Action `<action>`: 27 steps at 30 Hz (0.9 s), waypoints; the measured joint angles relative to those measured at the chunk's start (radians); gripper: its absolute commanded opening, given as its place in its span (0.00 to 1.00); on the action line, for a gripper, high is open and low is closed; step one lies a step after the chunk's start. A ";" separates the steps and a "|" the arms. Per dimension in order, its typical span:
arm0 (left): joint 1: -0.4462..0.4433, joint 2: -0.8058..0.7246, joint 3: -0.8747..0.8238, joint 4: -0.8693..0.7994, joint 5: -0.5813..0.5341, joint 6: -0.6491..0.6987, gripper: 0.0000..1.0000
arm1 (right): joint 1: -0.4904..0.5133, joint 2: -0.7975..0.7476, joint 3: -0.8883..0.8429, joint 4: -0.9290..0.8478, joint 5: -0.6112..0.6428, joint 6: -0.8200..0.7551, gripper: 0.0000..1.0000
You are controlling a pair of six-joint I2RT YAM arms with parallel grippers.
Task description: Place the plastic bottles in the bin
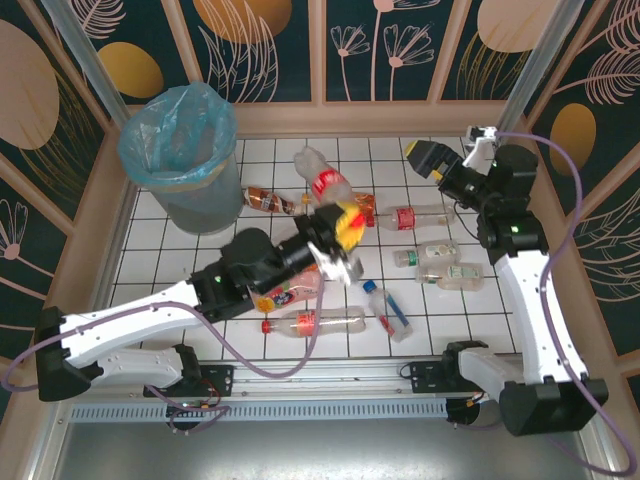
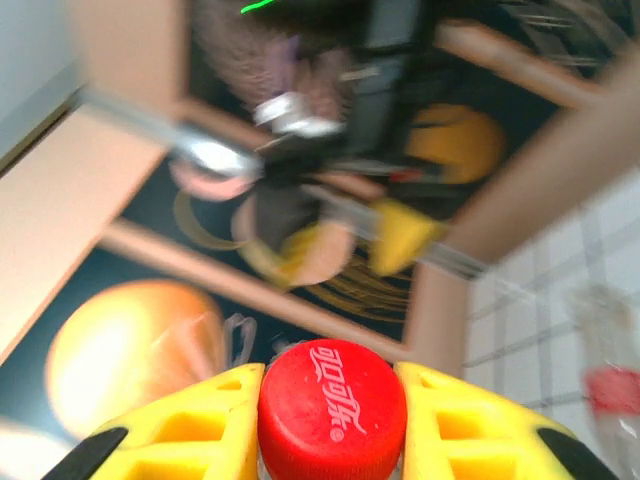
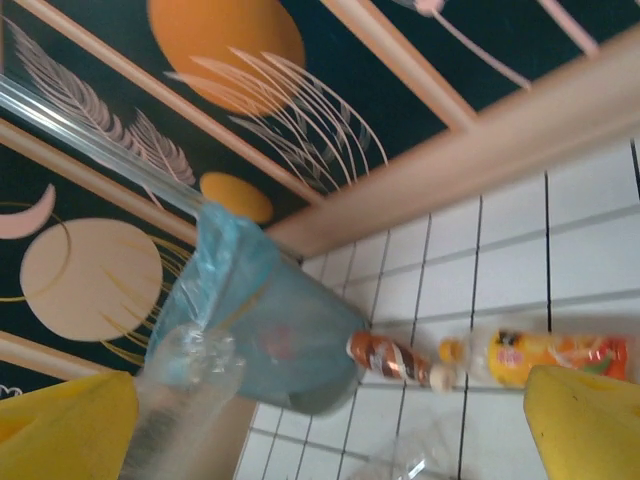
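I need to swing my left gripper over the bag's opening (image 1: pixel 180 125) and release the cola bottle next, as the opening lies outward of this gripper, beyond the brown-labelled bottle.
My left gripper (image 1: pixel 345 232) is shut on a clear cola bottle (image 1: pixel 325 182), raised over the middle of the tiled floor. In the left wrist view its red cap (image 2: pixel 332 410) sits tight between my yellow fingers (image 2: pixel 190 430). The grey bin (image 1: pixel 200 205) with its light-blue bag stands at the back left. My right gripper (image 1: pixel 428 158) hangs open at the back right, facing the bin (image 3: pixel 290 340). A blurred clear bottle (image 3: pixel 185 400) shows by its left finger, apart from both fingers. Several more bottles lie on the floor, among them a brown-labelled one (image 1: pixel 265 198) beside the bin.
Loose bottles lie around the centre: a red-labelled one (image 1: pixel 410 217), small pale ones (image 1: pixel 450 272), a blue-labelled one (image 1: pixel 387 310) and a red-labelled one (image 1: pixel 312 322) near the front rail. Wooden walls close in the floor on three sides. A metal post (image 1: pixel 90 60) rises behind the bin.
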 measured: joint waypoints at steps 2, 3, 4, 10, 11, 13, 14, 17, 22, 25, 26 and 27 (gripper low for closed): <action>0.023 0.031 0.163 -0.034 -0.106 -0.146 0.00 | 0.000 -0.012 0.000 0.021 0.008 0.003 0.99; 0.045 0.047 0.237 -0.062 -0.140 -0.212 0.00 | 0.000 -0.011 -0.005 0.035 0.008 0.012 0.99; 0.083 0.063 0.320 -0.095 -0.173 -0.291 0.00 | 0.000 -0.008 -0.012 0.048 0.007 0.020 0.99; 0.369 0.080 0.548 -0.256 -0.290 -0.624 0.00 | 0.017 0.042 -0.103 0.074 -0.008 0.075 0.99; 0.424 0.087 0.582 -0.287 -0.294 -0.674 0.00 | 0.026 0.046 -0.110 0.073 -0.009 0.079 0.99; 0.526 0.102 0.643 -0.341 -0.294 -0.764 0.00 | 0.046 0.047 -0.113 0.074 -0.010 0.086 0.99; 0.583 0.110 0.674 -0.371 -0.287 -0.814 0.00 | 0.056 0.047 -0.113 0.078 -0.011 0.089 0.99; 0.737 0.139 0.745 -0.438 -0.238 -0.947 0.00 | 0.084 0.042 -0.113 0.083 -0.011 0.089 0.99; 0.994 0.228 0.792 -0.511 -0.070 -1.157 0.00 | 0.116 0.036 -0.117 0.088 -0.010 0.089 0.99; 1.096 0.302 0.772 -0.528 0.005 -1.247 0.00 | 0.129 0.032 -0.130 0.087 -0.010 0.089 0.99; 1.112 0.324 0.755 -0.532 0.025 -1.267 0.00 | 0.132 0.030 -0.135 0.087 -0.010 0.089 0.99; 1.122 0.342 0.734 -0.537 0.045 -1.284 0.00 | 0.135 0.027 -0.140 0.086 -0.010 0.089 0.99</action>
